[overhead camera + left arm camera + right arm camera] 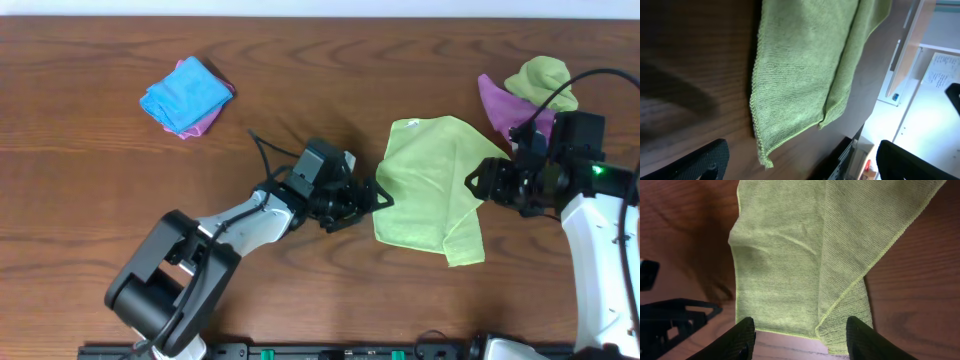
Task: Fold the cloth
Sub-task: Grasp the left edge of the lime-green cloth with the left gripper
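My left gripper should go down next with its fingers open and move back, so that they are on both sides of the cloth's near corner [378, 239] [765, 161]. That corner is below my gripper and back toward my base.
The cloth [430, 185] is a lime-green towel lying on the wooden table, with a flap folded over along its right and lower side. My left gripper [381, 196] sits at its left edge, open; in the left wrist view the cloth [805, 65] ends in a corner just ahead of the gripper [800, 172], with nothing between the fingers [705, 162]. My right gripper [476, 184] sits at the right edge, open. In the right wrist view the cloth [800, 255] has its hem just beyond the gripper [802, 342], with bare wood between the fingers [740, 340].
A purple cloth [498, 103] and a balled-up duller green cloth [542, 80] lie at the back right, close behind my right arm. A blue cloth [183, 95] over a pink one lies at the back left.
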Available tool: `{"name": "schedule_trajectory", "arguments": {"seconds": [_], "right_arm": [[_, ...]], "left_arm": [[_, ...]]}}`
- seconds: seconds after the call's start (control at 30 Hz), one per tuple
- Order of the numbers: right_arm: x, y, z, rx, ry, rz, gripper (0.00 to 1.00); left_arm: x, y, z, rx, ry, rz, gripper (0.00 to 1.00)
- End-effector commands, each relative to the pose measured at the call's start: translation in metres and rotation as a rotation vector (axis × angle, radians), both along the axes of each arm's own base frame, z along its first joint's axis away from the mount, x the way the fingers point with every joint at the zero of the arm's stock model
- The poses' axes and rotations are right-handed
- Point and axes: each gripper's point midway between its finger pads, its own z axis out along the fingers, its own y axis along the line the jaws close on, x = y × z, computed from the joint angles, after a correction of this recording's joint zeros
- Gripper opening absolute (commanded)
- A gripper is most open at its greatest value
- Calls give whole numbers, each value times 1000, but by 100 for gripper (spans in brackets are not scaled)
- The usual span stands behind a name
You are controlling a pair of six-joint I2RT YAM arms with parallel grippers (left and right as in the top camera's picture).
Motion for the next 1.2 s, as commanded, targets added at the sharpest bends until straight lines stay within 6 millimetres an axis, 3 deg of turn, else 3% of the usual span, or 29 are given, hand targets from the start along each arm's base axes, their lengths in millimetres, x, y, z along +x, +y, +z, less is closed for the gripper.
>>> {"name": "schedule_trajectory", "arguments": {"seconds": [0.0, 0.43, 0.87, 1.17], "right_arm": [[-1, 2, 1, 5, -9, 13, 59], [-1, 2, 1, 14, -2, -9, 59], [-1, 5, 3, 36, -3, -14, 58], [-1, 6, 3, 39, -4, -13, 59]], "left_arm": [[-1, -5, -3, -7, 21, -5, 95], [-14, -16, -4, -1, 11, -43, 95], [-14, -17, -8, 23, -5, -31, 95], [-17, -17, -22, 36, 27, -41, 95]]}}
